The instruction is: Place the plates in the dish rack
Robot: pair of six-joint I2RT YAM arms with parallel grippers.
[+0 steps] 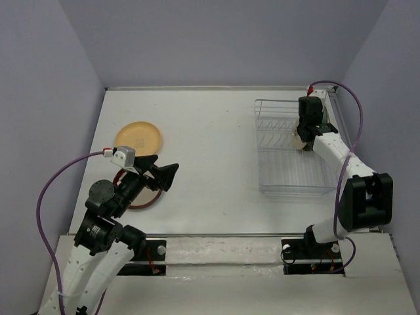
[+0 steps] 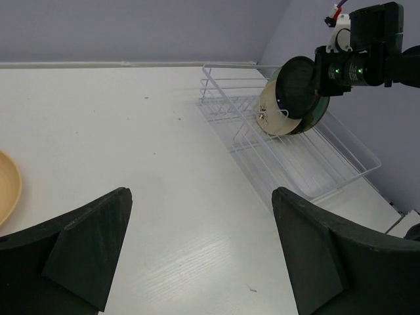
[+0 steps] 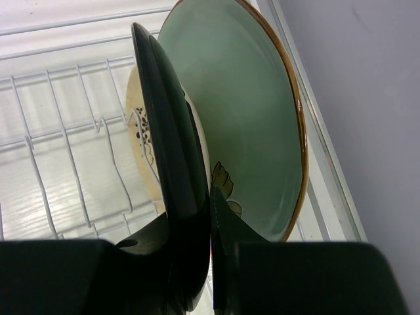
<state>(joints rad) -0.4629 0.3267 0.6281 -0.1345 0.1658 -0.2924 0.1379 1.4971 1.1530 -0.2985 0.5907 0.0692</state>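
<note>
I will lower my right gripper next toward the rack's wire pegs [image 1: 293, 128] beside the cream plate [image 3: 139, 118] and let go of the glossy black plate's rim, because those pegs are below it.
My right gripper [image 3: 210, 197] is shut on the rim of a glossy black plate [image 3: 164, 131], held upright over the wire dish rack [image 3: 65, 131]. A pale teal plate [image 3: 249, 111] with a flower mark stands on edge right beside it, and a cream plate [image 3: 139, 118] with dark marks stands behind. In the top view this gripper [image 1: 303, 136] is at the rack's [image 1: 289, 177] far right. My left gripper [image 1: 164, 172] is open and empty above the table. An orange-yellow plate [image 1: 138, 138] lies flat at the left. A red-brown rimmed plate [image 1: 141, 200] lies partly under my left arm.
The rack's near rows of tines [image 2: 308, 164] hold nothing. The lilac side wall [image 3: 367, 98] runs close along the rack's right side. The orange-yellow plate's edge [image 2: 6, 187] shows at the left of the left wrist view.
</note>
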